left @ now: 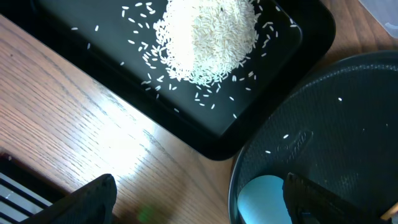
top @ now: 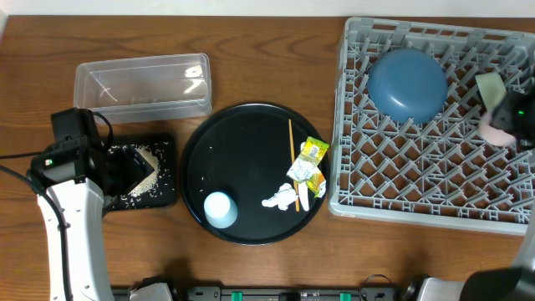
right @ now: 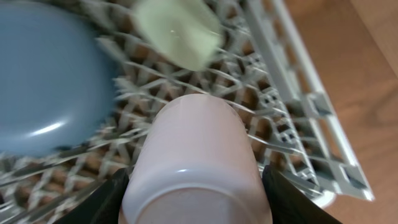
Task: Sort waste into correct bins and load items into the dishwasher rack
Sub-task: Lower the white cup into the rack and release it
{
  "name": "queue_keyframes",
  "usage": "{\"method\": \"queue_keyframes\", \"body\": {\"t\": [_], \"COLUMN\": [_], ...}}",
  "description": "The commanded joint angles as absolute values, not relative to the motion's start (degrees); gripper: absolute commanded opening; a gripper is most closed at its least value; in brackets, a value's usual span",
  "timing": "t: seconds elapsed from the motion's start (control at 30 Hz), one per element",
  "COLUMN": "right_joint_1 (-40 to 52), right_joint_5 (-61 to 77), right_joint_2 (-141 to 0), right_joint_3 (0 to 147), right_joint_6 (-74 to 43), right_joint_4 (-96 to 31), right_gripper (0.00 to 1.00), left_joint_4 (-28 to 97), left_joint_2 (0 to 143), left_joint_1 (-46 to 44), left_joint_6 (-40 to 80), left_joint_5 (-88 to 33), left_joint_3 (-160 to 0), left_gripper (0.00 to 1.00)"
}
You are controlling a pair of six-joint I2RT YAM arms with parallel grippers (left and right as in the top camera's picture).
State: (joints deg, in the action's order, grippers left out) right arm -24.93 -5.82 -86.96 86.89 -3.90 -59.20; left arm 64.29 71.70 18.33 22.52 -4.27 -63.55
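The robot's right gripper should go down toward the right in the overhead view and release the whitish cup onto the empty slots beside the cream bowl.
The whitish cup (right: 196, 155) is held base-up between my right gripper's fingers (right: 196, 202) over the grey dishwasher rack (top: 418, 196), near its right side (top: 500, 127). A blue bowl-like plate (top: 407, 82) and a small cream bowl (top: 491, 84) lie in the rack. My left gripper (left: 205, 205) is open and empty above the shallow black tray holding rice (left: 205, 37), left of the round black tray. The pale blue cup (top: 220, 209), wooden stick (top: 291, 142), yellow-green wrappers (top: 309, 163) and white scrap (top: 280, 199) lie on the round tray. The clear tub (top: 142, 84) stands at the back left.
The large round black tray (top: 242, 142) sits mid-table between the bins and the rack. Loose rice grains are scattered around the pile in the shallow tray (top: 146, 176). The left arm's white link (top: 75, 242) runs along the front left.
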Motion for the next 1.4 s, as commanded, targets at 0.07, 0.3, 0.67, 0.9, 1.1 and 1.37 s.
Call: {"method": "queue_keyframes", "body": {"t": [0.07, 0.3, 0.67, 0.9, 1.1, 1.37], "right_joint_1": [-31.90, -34.98, -34.85, -34.85, -34.85, -34.85], "right_joint_5": [-5.78, -5.76, -4.25, -1.10, -1.04, -1.06], "right_joint_2": [-92.90, -99.29, -102.65, -102.65, -102.43, -101.60], "right_joint_3": [86.87, 86.87, 86.89, 87.02, 87.66, 88.33], "right_joint_6": [-3.46, -4.93, -4.91, -4.89, -4.89, -4.89], "right_joint_4": [-58.76, -57.58, -54.46, -52.71, -52.69, -52.88], "right_gripper": [0.36, 0.34, 0.34, 0.33, 0.33, 0.33], "left_joint_4": [64.47, 64.47, 64.47, 64.47, 64.45, 64.42], "left_joint_2": [71.92, 71.92, 71.92, 71.92, 71.92, 71.92], "left_joint_1": [18.57, 18.57, 18.57, 18.57, 18.57, 18.57], "left_joint_6": [23.05, 23.03, 23.05, 23.05, 23.05, 23.07], "left_joint_5": [-3.62, -3.62, -3.62, -3.62, -3.62, -3.62], "left_joint_3": [-63.22, -63.22, -63.22, -63.22, -63.22, -63.22], "left_gripper": [0.87, 0.87, 0.87, 0.87, 0.87, 0.87]}}
